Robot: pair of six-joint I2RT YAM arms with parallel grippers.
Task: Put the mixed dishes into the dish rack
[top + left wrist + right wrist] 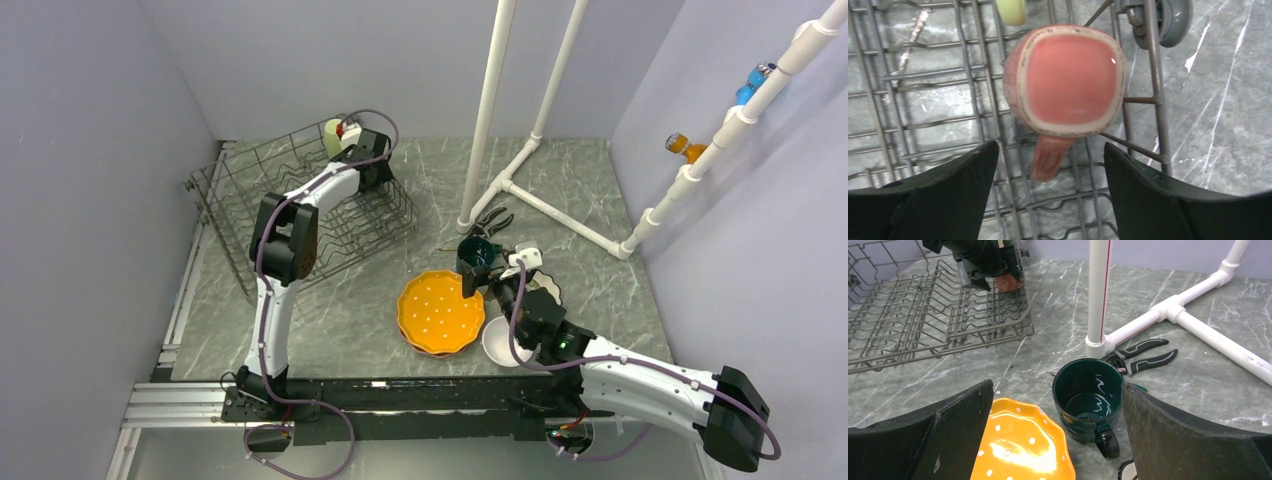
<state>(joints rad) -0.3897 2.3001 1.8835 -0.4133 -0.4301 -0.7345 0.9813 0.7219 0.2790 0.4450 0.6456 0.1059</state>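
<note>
The robot's right gripper should next move outward and tilt its fingers down to straddle the teal mug's rim facing the rack, because the mug's opening has room for one finger.
The dark grey wire dish rack (pixel 290 215) stands at the back left. A small pink mug (pixel 1065 80) sits in its far right corner, round face toward the camera, beside a pale green mug (pixel 333 136). My left gripper (pixel 1050 150) hangs open just above the pink mug and holds nothing. My right gripper (pixel 1057 385) is open, with the upright dark teal mug (pixel 1088 400) between its fingers, nearer the right one. Stacked orange white-dotted plates (pixel 440 312) lie left of that mug. A white bowl (pixel 497 342) lies under my right arm.
A white pipe frame (pixel 490 110) stands at the table's middle, its base on the marble beyond the teal mug. Black-handled pliers (pixel 1143 354) lie next to that base. The grey side walls close in on the left and right.
</note>
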